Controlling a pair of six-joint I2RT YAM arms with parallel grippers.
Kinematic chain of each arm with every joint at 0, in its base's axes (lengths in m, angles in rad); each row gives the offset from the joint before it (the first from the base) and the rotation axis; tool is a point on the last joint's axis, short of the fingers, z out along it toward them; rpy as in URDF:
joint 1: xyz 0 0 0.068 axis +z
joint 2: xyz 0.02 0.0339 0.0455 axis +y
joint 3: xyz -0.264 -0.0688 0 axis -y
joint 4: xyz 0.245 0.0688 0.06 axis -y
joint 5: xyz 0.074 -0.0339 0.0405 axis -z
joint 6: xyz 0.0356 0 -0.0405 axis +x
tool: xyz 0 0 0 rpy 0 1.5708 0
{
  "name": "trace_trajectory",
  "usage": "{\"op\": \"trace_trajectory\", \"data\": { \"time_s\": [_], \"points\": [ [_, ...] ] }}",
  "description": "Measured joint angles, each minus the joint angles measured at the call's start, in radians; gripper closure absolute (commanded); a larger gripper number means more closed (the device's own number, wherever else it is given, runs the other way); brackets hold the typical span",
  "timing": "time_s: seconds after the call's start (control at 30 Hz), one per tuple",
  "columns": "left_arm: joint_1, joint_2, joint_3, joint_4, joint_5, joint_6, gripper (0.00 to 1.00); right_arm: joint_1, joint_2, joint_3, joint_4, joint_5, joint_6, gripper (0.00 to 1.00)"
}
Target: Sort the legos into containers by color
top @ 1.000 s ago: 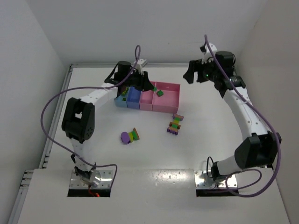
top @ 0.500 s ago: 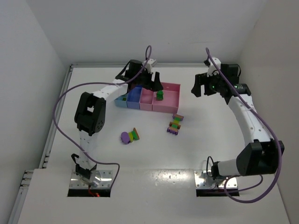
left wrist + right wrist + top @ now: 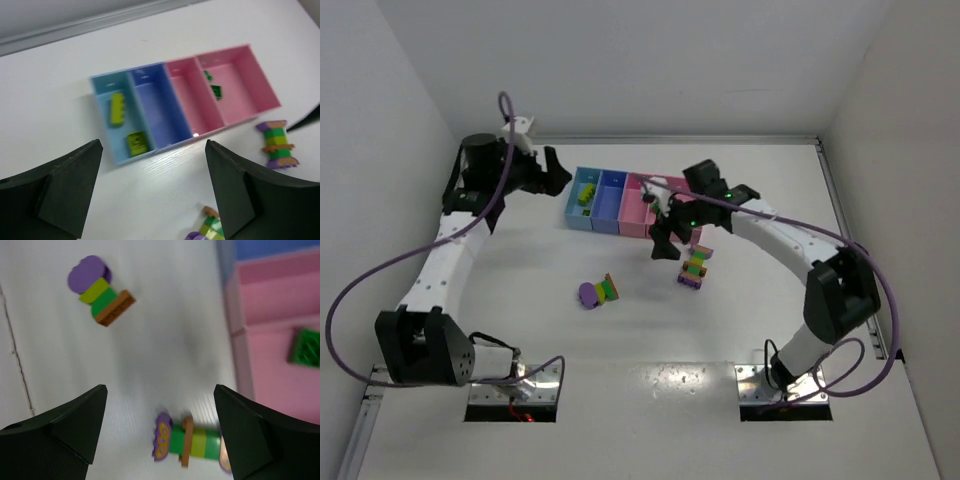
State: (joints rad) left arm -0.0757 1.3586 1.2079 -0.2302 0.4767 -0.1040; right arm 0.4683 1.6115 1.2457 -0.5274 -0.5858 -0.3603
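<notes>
The strip with the purple piece lies crooked, so I will next bring my right gripper back, turn it and lower it onto the strip's yellow-green part.
The containers stand in a row: light blue, blue, narrow pink, wide pink. Two yellow-green legos lie in the light blue bin and two green ones in the wide pink bin. A multicolour strip lies just in front of the pink bins. My right gripper hangs open over this strip, holding nothing. A second strip with a round purple piece lies further left. My left gripper is open and empty, left of the bins.
White walls close the table at the back and both sides. The right arm stretches across from the right, over the wide pink bin's corner. A purple cable loops beside the left arm.
My left gripper has opened and swung back left, away from above the bins. My right arm has come in from the far right and down over the strip by the pink bins.
</notes>
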Motion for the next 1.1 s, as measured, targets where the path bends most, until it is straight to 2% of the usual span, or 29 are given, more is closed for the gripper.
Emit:
{"op": "trace_trajectory", "data": {
  "time_s": [0.2,0.43,0.7,1.1],
  "points": [
    [0.209,-0.127,-0.083,-0.122,-0.031,0.012,0.08,0.187,0.126,0.007,0.077,-0.035,-0.162,0.11],
    [0.398,-0.171,-0.166,-0.259,-0.024,0.018,0.08,0.311,0.261,0.021,0.177,-0.050,-0.281,0.11],
    [0.494,-0.255,-0.179,-0.333,0.019,0.079,0.08,0.376,0.314,0.046,0.243,-0.050,-0.341,0.11],
    [0.533,-0.239,-0.198,-0.371,0.080,0.133,0.08,0.436,0.447,0.113,0.251,-0.038,-0.394,0.15]
  ]
}}
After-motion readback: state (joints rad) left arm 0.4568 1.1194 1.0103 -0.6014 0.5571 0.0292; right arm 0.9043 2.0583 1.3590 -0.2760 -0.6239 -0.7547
